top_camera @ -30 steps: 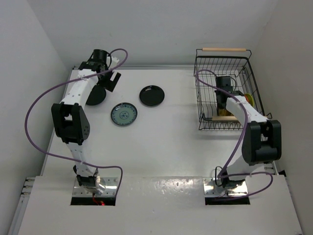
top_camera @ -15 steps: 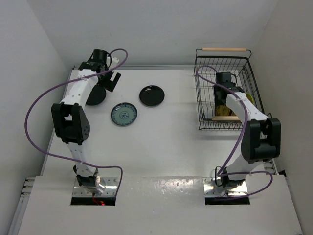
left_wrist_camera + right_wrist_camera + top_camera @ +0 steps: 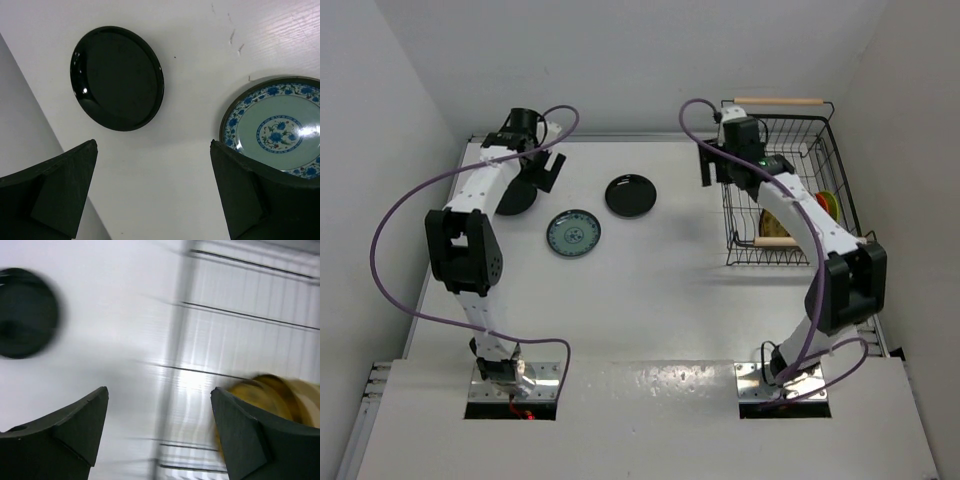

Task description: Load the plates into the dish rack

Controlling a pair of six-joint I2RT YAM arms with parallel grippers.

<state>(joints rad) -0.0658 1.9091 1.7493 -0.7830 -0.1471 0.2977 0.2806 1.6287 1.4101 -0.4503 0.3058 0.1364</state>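
My right gripper moves down and away to the rack-side rim of the glossy black plate (image 3: 631,195) next, as it is the loose one nearest the rack (image 3: 790,130).
Three plates lie on the table: a glossy black plate (image 3: 631,195), a blue-grey patterned plate (image 3: 573,232) and a second black plate (image 3: 515,196) partly under the left arm. The dish rack (image 3: 790,130) stands at the far right with a mustard-yellow plate (image 3: 775,222) and an orange-red one (image 3: 828,204) inside. My left gripper (image 3: 545,168) hangs open behind the blue-grey plate (image 3: 277,130). My right gripper (image 3: 717,168) is open and empty over the rack's left wall. The blurred right wrist view shows a black plate (image 3: 25,312) and the yellow plate (image 3: 270,395).
Walls close in on the table at the left, the back and the right. The rack's pale wooden handle (image 3: 778,101) runs along its far side. Purple cables loop off both arms.
The right gripper opened, rose out of the rack and swung to its far-left wall, leaving the yellow plate inside. The left arm barely moved.
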